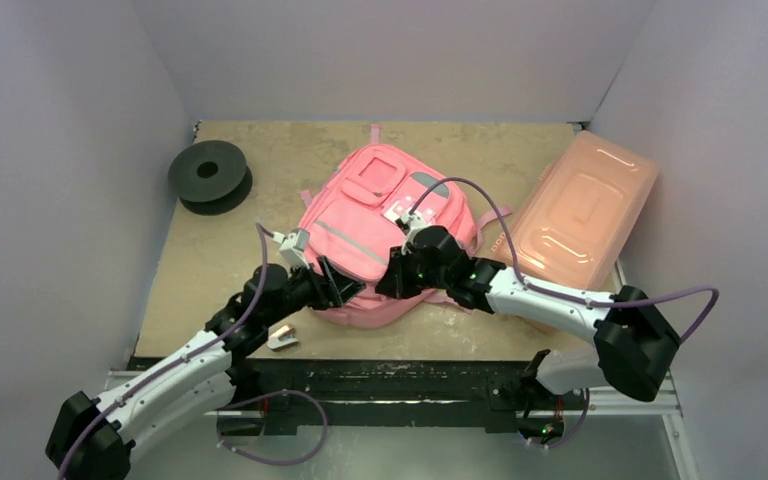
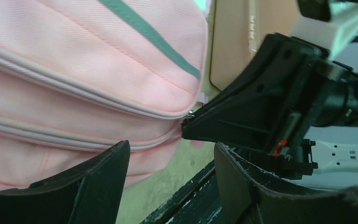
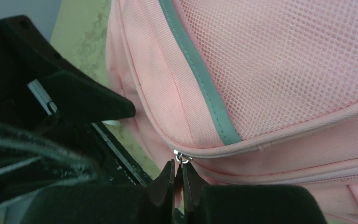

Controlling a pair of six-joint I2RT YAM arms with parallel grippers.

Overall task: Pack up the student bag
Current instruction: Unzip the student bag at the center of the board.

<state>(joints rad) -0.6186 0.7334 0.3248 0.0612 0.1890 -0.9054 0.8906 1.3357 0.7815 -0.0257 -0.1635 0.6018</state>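
I will next turn my left gripper downward and move it beside the right gripper's fingers, onto the zipper pull's pink end, because that end shows past them.
The student bag [image 1: 380,215], a pink backpack with a grey stripe, lies flat in the middle of the table. It also fills the left wrist view [image 2: 74,60] and the right wrist view [image 3: 270,70]. My right gripper [image 1: 392,280] [image 3: 178,165] is at the bag's near edge, shut on the silver zipper pull [image 3: 182,158] of the main zipper. My left gripper [image 1: 345,290] [image 2: 170,149] is open and empty just left of it, beside the bag's near side. The right gripper's black fingers [image 2: 261,107] show close in front of it, with their tip at the zipper seam.
A rigid salmon-pink box [image 1: 585,210] with its lid on lies at the right, also visible in the left wrist view [image 2: 233,42]. A black spool [image 1: 210,175] stands at the back left. A small pale object [image 1: 282,338] lies near the front edge under my left arm.
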